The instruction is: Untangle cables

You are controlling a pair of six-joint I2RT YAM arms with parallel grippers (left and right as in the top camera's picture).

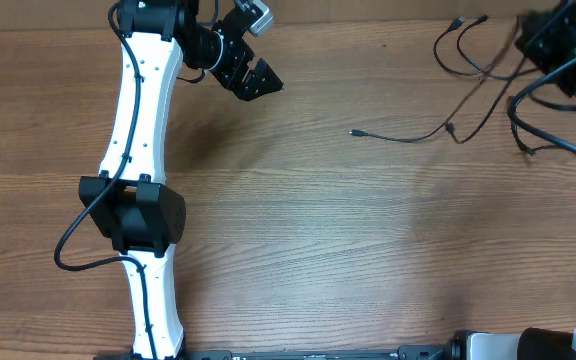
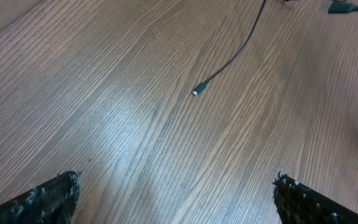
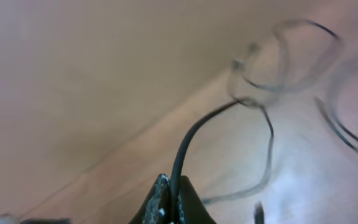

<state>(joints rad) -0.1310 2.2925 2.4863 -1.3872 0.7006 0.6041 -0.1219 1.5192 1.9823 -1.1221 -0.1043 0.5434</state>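
The bare tabletop's clear wood is below and back of my right gripper, so it should next move back and down to release the black cable there.
Several thin black cables point(image 1: 468, 75) lie tangled at the table's far right, one loose end with a small plug point(image 1: 355, 132) reaching toward the middle. My right gripper point(image 1: 558, 40) hovers over the tangle at the top right. In the right wrist view the right gripper point(image 3: 171, 182) is shut on one black cable point(image 3: 191, 134) that rises from between its fingers; blurred cable loops point(image 3: 278, 56) hang beyond. My left gripper point(image 1: 258, 78) is at the top centre-left, open and holding nothing. In the left wrist view its fingertips point(image 2: 61, 190) are spread wide, and the plug end point(image 2: 196, 92) lies ahead.
The left arm point(image 1: 138, 180) stretches along the left side of the wooden table point(image 1: 318, 250). Thicker black robot wires point(image 1: 553, 120) loop near the right arm at the table's right edge.
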